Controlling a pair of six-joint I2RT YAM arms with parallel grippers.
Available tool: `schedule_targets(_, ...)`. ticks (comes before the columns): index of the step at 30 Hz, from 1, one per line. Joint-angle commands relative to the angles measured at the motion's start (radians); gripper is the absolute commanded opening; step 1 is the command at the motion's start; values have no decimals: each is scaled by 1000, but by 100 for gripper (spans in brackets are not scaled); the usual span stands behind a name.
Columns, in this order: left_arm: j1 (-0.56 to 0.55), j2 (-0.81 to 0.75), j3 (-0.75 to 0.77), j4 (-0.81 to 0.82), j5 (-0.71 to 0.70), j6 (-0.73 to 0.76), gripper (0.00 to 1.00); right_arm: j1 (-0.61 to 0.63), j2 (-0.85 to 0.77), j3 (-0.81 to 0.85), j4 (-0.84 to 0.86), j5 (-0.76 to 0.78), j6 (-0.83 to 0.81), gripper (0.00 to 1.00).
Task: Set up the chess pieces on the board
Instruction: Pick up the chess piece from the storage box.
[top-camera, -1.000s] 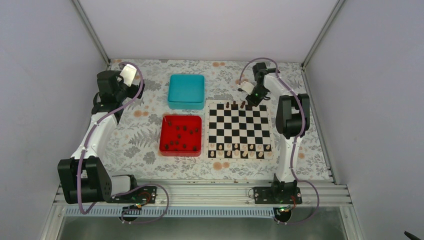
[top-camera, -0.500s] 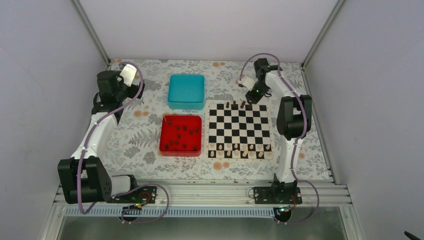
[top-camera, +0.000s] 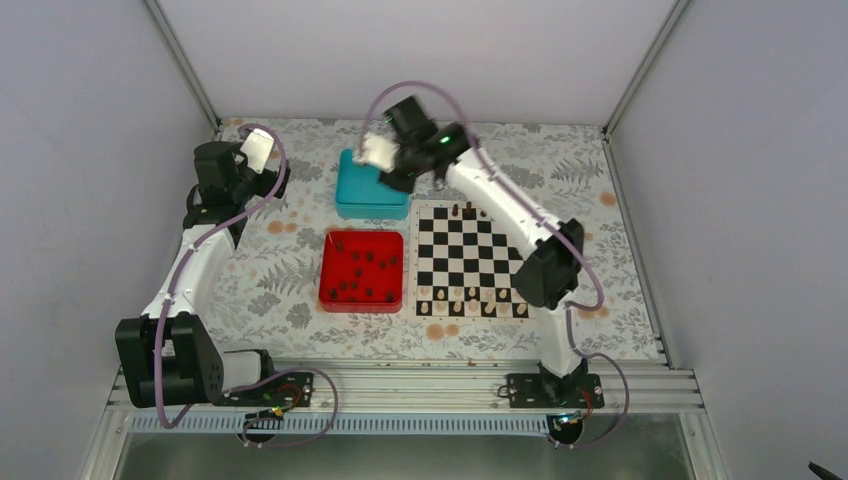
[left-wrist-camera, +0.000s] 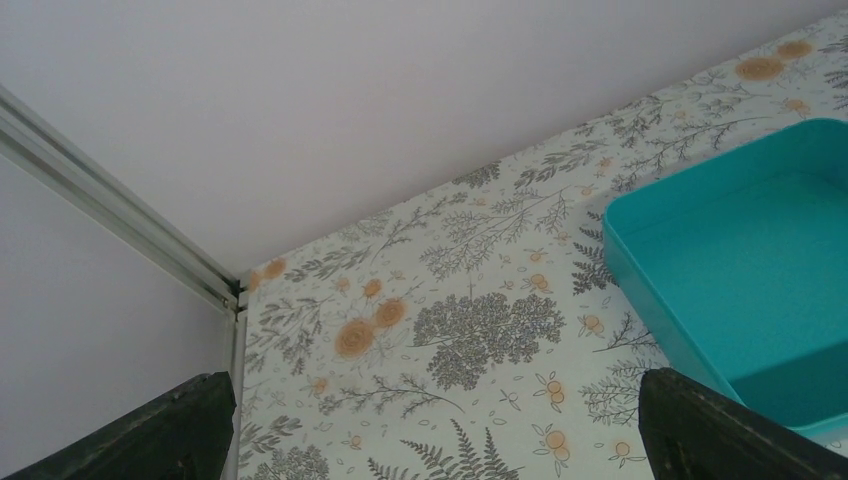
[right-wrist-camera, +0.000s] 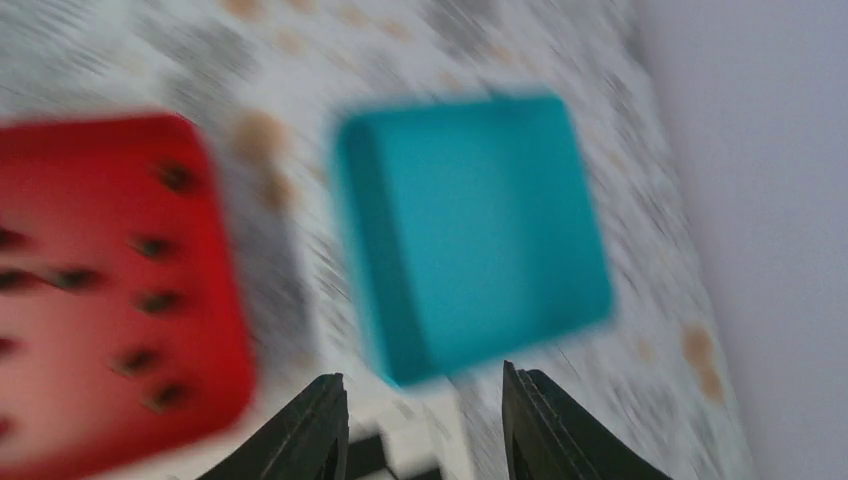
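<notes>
I next need to move my empty right gripper back and down onto the tray's far-corner dark chess piece, below it and to its left in the top view.
The board (top-camera: 478, 258) lies right of centre. Four dark chess pieces (top-camera: 463, 210) stand on its far row, and pale pieces fill its near rows. Several more dark chess pieces (top-camera: 362, 275) lie loose in the red tray (top-camera: 331, 270). My right gripper (top-camera: 392, 178) hangs over the near right corner of the teal box (top-camera: 365, 185). In the blurred right wrist view the right gripper (right-wrist-camera: 422, 380) is open with nothing between its fingers, above a board corner (right-wrist-camera: 400, 455). My left gripper (top-camera: 262, 160) is at the far left; in its wrist view the left gripper (left-wrist-camera: 440, 440) is wide open and empty.
The right wrist view shows the teal box (right-wrist-camera: 470, 230) and the red tray (right-wrist-camera: 110, 290) with dark pieces (right-wrist-camera: 150, 300). The teal box (left-wrist-camera: 740, 260) looks empty in the left wrist view. Enclosure walls and corner posts (left-wrist-camera: 120, 220) bound the floral table top (top-camera: 280, 270).
My right arm has swung left from the board's far edge to over the teal box, and its gripper has opened. The left arm has not moved.
</notes>
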Motion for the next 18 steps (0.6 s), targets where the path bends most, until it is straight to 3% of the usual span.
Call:
schedule_targets(1,8,-15,9,1,13,-1,100,152,57,10,77,-33,78,39)
schedule_targets(8,10,-18,8,3,-3,10,100,268,147,-77,284,-22,236,28)
schedule_targets(18,23,10,-28,18,-73,40,100,317,244,-138,392,36,310,27)
